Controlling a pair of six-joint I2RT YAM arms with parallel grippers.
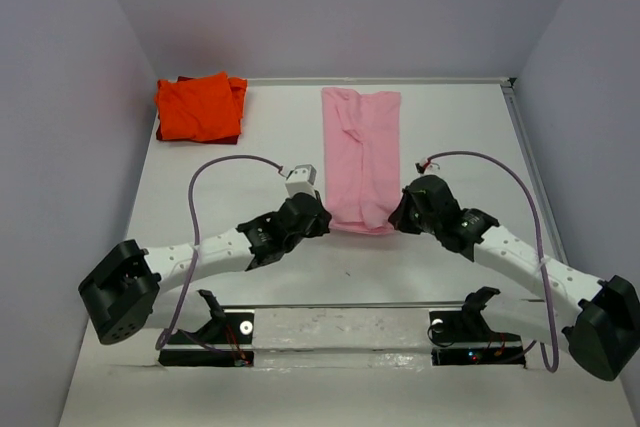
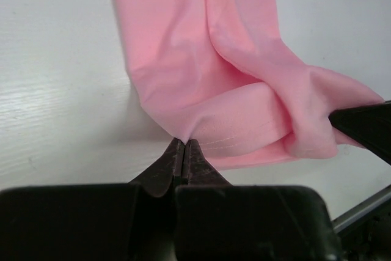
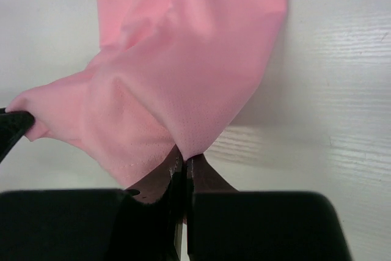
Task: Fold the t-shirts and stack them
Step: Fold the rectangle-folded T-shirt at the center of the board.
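My right gripper carries the t-shirt's pinched corner outward onto the pink t-shirt's middle [image 1: 378, 160] next and releases it. That part of the t-shirt lies outward of the gripper.
The light pink t-shirt [image 1: 360, 152] lies as a long narrow strip running from the table's back toward the arms. My left gripper [image 1: 322, 219] is shut on its near left corner, seen in the left wrist view [image 2: 183, 142] with the pink cloth [image 2: 201, 59] pinched at the tips. My right gripper [image 1: 398, 217] is shut on its near right corner, seen in the right wrist view [image 3: 185, 156] under the pink cloth [image 3: 183, 59]. The near hem is lifted and bunched between them. The orange-red t-shirt [image 1: 200, 107] lies folded at the back left.
The white table [image 1: 450, 277] is walled by grey panels at the left, back and right. Purple cables [image 1: 225, 162] loop above both arms. The arm bases and a shiny strip [image 1: 340, 332] line the near edge.
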